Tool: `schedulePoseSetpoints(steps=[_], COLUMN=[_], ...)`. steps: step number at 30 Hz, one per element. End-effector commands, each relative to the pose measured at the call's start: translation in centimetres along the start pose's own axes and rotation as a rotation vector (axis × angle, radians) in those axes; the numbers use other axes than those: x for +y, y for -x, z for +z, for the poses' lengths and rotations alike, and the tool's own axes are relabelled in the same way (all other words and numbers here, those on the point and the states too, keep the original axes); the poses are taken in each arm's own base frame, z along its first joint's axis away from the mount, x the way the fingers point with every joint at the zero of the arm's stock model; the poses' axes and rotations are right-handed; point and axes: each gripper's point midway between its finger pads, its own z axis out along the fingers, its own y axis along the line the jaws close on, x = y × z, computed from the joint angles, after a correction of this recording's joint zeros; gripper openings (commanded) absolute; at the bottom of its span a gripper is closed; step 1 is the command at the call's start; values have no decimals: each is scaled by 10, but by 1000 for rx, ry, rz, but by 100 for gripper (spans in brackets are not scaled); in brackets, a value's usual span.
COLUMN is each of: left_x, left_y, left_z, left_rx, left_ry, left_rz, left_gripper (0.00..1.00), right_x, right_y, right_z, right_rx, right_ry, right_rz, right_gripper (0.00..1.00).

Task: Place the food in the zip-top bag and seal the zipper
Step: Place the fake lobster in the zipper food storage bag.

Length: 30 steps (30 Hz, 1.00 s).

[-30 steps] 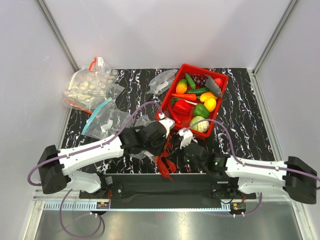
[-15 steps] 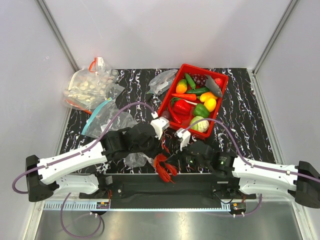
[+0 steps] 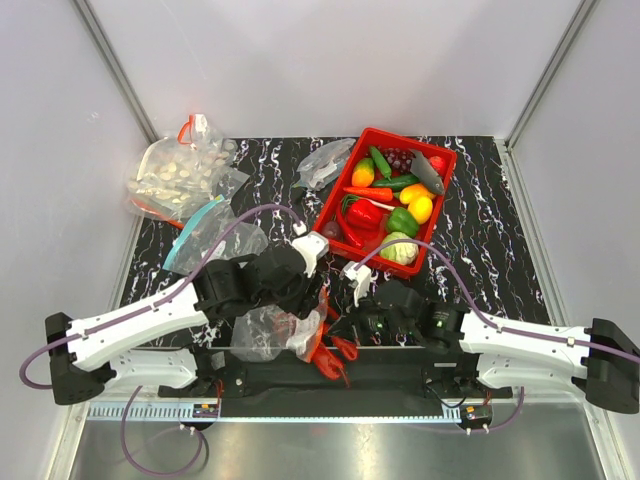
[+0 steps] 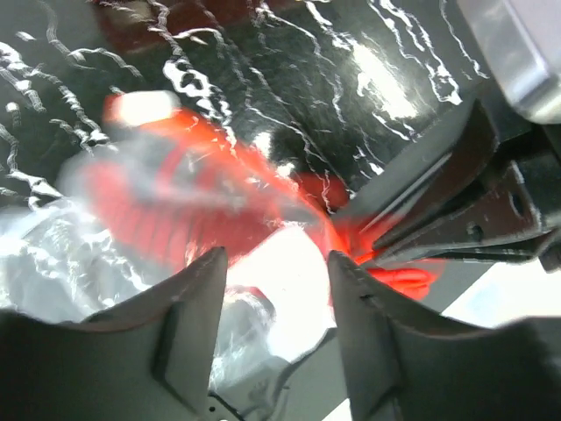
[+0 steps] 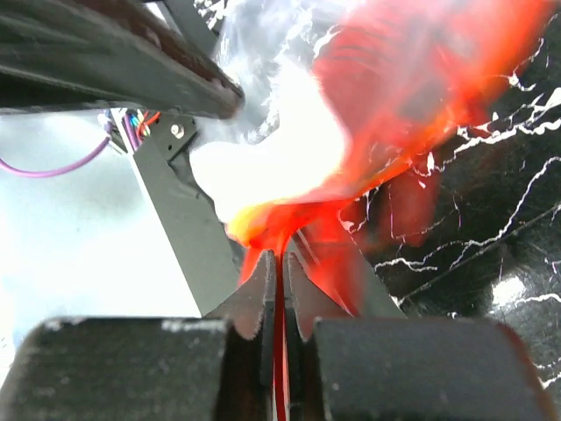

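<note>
The free far part of the red-orange edge of the bag's opening is near the bag's white tab. My left gripper needs to move outward and down onto that part next.
The zip-top bag (image 3: 262, 333) lies crumpled at the table's near edge, with red food (image 3: 327, 355) showing at its right end. In the left wrist view that red food (image 4: 188, 206) is a blur behind the clear plastic (image 4: 53, 263). My left gripper (image 3: 306, 303) hovers over the bag, open (image 4: 276, 267), with nothing between its fingers (image 4: 188, 324). My right gripper (image 3: 340, 327) is shut on a thin feeler of the red food, which runs between its jaws. More food fills the red tray (image 3: 438, 205) at the back.
A bag of pale round pieces (image 3: 180, 172) and a clear bag with a teal-blue strip (image 3: 205, 232) lie at the back left. Another clear bag (image 3: 325, 162) rests left of the tray. The metal base rail (image 3: 330, 380) runs just beyond the table's near edge.
My left gripper has opened and let go of the bag. Both grippers have shifted left and nearer, and the bag with the red food now sags toward the near edge.
</note>
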Motion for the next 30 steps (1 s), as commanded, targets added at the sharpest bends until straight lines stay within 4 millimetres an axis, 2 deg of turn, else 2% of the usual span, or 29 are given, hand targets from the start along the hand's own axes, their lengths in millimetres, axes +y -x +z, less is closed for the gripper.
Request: schedulePoseSetpoints(steps=[1, 3, 4, 7, 13, 17, 26, 30], left_x=[13, 22, 24, 29, 16, 13, 8, 11], left_y=[31, 38, 43, 48, 38, 22, 9, 11], left_z=[-23, -26, -31, -25, 17, 51, 104, 122], left_rx=[-107, -124, -129, -96, 41, 152, 234, 233], left_ry=[86, 148, 167, 222, 203, 194, 129, 132], left_rz=[-50, -59, -65, -54, -3, 13, -32, -63], left_gripper=[61, 69, 71, 72, 73, 74, 75, 76], right_x=[14, 13, 14, 13, 17, 12, -1, -4], right_y=[20, 20, 20, 20, 19, 11, -11, -16], right_z=[1, 2, 2, 5, 4, 4, 9, 9], right_rx=[-50, -47, -45, -40, -52, -43, -12, -7], right_ry=[46, 40, 41, 37, 68, 62, 46, 42], right_rz=[-15, -15, -16, -15, -19, -14, 3, -1], right_gripper=[0, 0, 0, 0, 0, 0, 0, 0])
